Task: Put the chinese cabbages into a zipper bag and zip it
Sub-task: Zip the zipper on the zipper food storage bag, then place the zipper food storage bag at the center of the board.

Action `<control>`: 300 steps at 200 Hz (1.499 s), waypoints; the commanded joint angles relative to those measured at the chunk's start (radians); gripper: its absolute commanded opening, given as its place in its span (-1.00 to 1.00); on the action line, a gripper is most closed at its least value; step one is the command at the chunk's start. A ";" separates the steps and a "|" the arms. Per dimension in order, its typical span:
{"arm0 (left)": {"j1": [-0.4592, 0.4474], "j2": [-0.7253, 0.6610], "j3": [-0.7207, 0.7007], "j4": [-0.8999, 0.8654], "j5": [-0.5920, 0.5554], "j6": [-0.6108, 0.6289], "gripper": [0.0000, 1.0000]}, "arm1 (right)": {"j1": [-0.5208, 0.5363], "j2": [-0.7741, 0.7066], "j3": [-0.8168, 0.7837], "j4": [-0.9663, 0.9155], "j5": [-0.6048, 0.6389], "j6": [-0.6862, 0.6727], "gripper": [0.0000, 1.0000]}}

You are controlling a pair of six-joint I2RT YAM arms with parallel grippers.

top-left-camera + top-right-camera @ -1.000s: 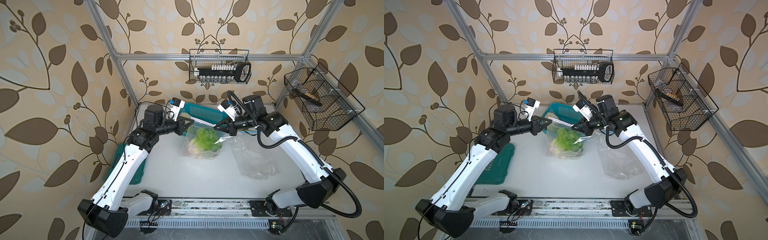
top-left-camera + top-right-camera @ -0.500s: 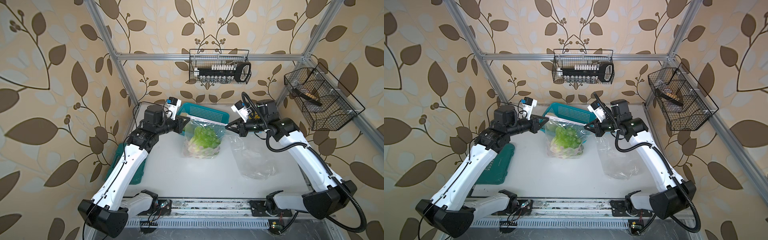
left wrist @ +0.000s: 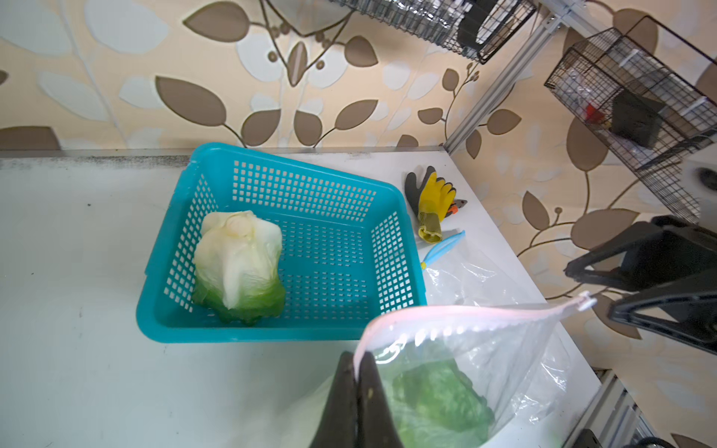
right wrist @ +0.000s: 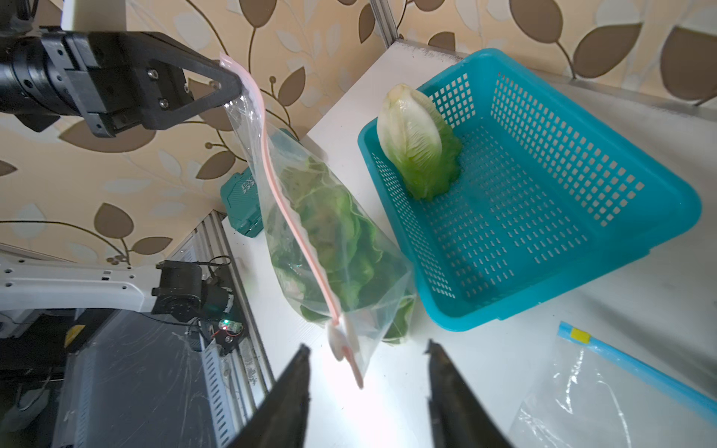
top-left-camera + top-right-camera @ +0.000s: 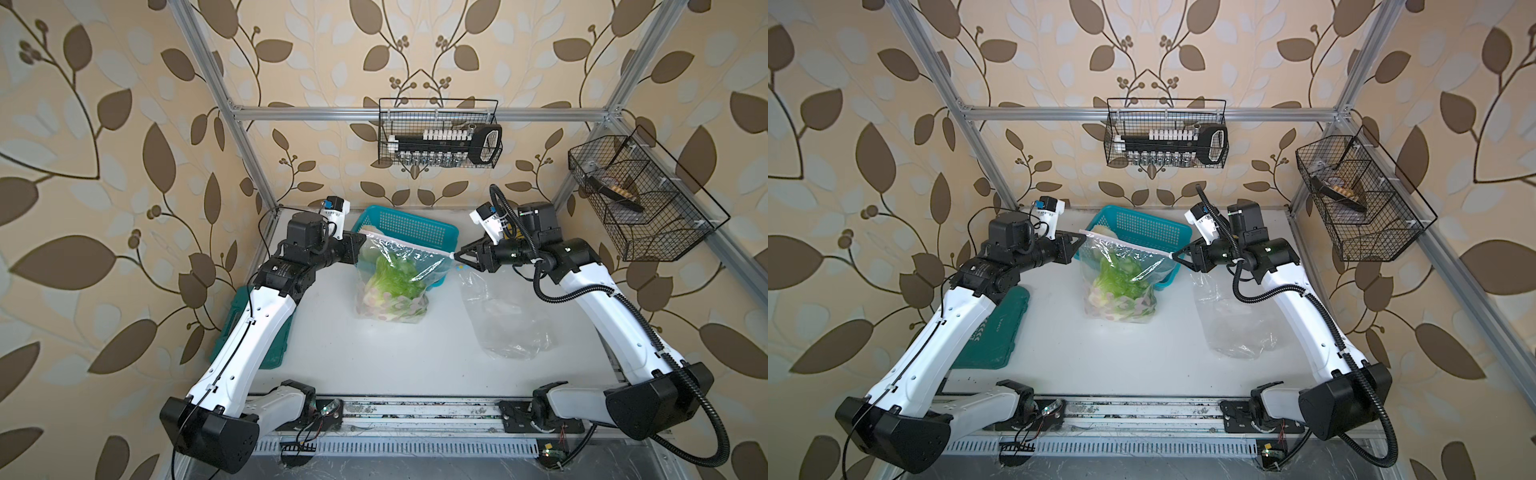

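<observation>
I should move my left gripper toward the green case and down, and free the bag's corner over the tabletop beside the case, because the zip strip (image 4: 279,194) runs as one line.
The clear zipper bag (image 5: 399,266) (image 5: 1121,266) hangs over the table with green chinese cabbages (image 5: 392,282) (image 4: 341,232) inside. Its pink zip strip (image 4: 279,194) runs as one line between the two grippers. My left gripper (image 5: 362,237) (image 5: 1083,237) (image 3: 357,358) is shut on the bag's left top corner. At the other end, the white slider (image 4: 341,339) hangs between the fingers of my right gripper (image 5: 456,257) (image 5: 1175,257) (image 4: 368,349), which stands open and touches nothing. One more chinese cabbage (image 3: 238,263) (image 4: 415,143) lies in the teal basket (image 5: 411,226) (image 3: 248,333).
A second, empty clear bag (image 5: 503,316) (image 4: 620,388) with a blue zip lies at the right. Yellow-and-black gloves (image 3: 434,201) lie beyond the basket. A green case (image 5: 245,316) sits under my left arm. Wire baskets (image 5: 440,133) (image 5: 640,199) hang on the walls.
My right gripper drew rightward along the zip strip to the bag's end, then opened and let the slider go. The left gripper kept its hold on the corner.
</observation>
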 commanded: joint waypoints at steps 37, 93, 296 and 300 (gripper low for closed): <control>0.075 0.023 -0.056 0.060 -0.045 -0.062 -1.00 | 0.020 -0.085 -0.349 0.376 0.038 0.381 0.68; 0.089 0.043 -0.050 0.053 -0.018 -0.076 -1.00 | 0.280 -0.106 -0.544 0.771 0.263 0.405 0.99; 0.162 0.018 0.154 -0.407 -0.347 -0.130 -1.00 | 0.527 0.371 -0.108 0.683 0.143 0.842 -1.00; 0.175 0.040 0.147 -0.395 -0.336 -0.136 -1.00 | 0.523 0.400 -0.084 0.662 0.160 0.829 -1.00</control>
